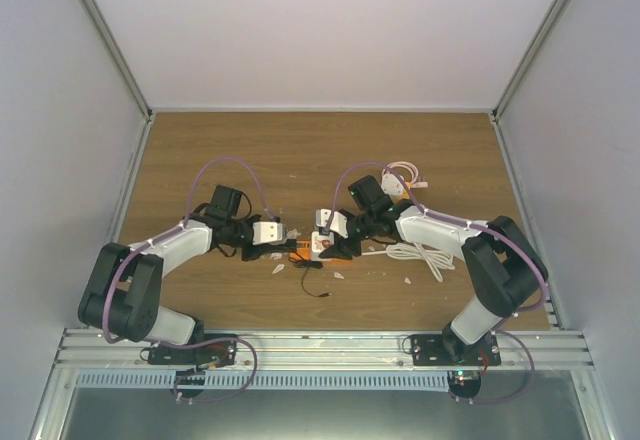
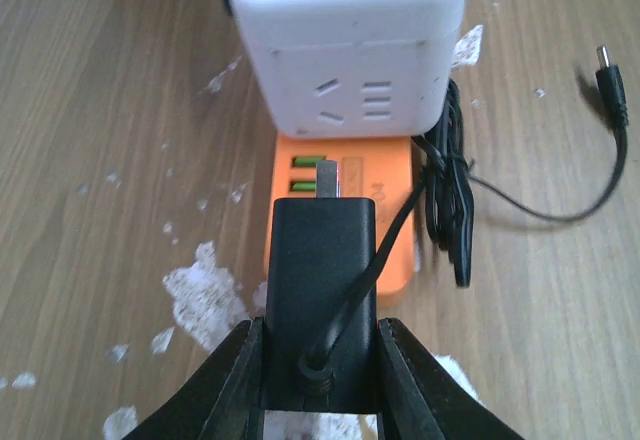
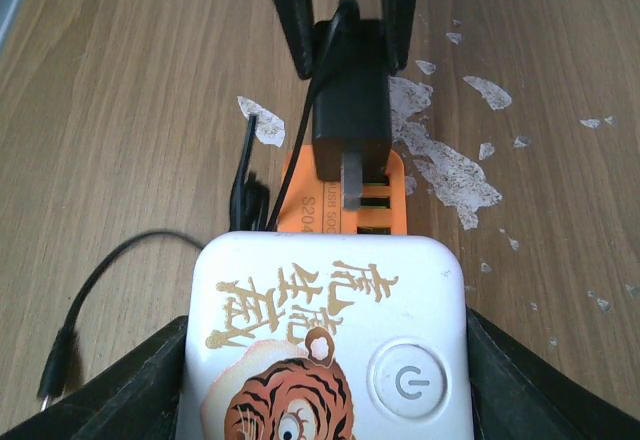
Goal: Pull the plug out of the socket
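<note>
My left gripper will next carry the plug outward and to the left in the top view, then go down and let go of it on bare wood, because the plug's prong (image 2: 327, 175) is unplugged.
My left gripper (image 2: 320, 360) is shut on the black plug (image 2: 322, 280), gripping its sides near the cable end. The plug's metal prong (image 2: 327, 175) is bare and points at the white cube socket (image 2: 350, 40), with a small gap between them. My right gripper (image 3: 325, 360) is shut on that socket (image 3: 325, 345), which has a tiger print and a power button on top. The plug (image 3: 350, 100) and the left fingers (image 3: 295, 20) face it. In the top view both grippers (image 1: 285, 232) (image 1: 325, 230) meet at the table's middle, above an orange USB block (image 1: 320, 250).
The orange block (image 2: 345, 200) lies on the wood below the plug. The plug's thin black cable bundle (image 2: 450, 200) trails right to a loose connector (image 2: 610, 80). White paper flakes (image 2: 205, 295) litter the table. A coiled white cable (image 1: 420, 255) lies by the right arm.
</note>
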You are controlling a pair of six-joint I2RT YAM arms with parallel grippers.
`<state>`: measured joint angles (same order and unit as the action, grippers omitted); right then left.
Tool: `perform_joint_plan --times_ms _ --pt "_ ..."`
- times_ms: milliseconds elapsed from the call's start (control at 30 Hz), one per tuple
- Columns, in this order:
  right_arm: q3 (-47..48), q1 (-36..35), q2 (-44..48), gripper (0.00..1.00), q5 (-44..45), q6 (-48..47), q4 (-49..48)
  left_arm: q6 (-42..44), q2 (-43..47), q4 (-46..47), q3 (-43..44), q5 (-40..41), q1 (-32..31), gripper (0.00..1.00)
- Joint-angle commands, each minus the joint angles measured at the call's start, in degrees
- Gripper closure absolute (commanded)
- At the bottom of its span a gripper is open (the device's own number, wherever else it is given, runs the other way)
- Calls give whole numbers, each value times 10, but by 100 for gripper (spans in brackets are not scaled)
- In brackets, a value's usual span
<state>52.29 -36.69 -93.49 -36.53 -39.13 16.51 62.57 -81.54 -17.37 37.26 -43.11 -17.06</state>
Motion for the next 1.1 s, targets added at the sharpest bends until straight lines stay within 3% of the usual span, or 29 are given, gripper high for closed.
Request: perform_joint_plan --times_ms 0,300,567,1067 --pt "-27 8 -29 90 66 4 103 43 12 -32 -2 40 20 83" --pt "-22 8 -31 90 58 3 104 70 21 -89 32 -18 113 83" --pt "-18 7 -31 89 54 5 103 95 20 -109 96 0 206 83" --pt "-18 8 -27 89 55 6 104 7 -77 87 196 146 258 82"
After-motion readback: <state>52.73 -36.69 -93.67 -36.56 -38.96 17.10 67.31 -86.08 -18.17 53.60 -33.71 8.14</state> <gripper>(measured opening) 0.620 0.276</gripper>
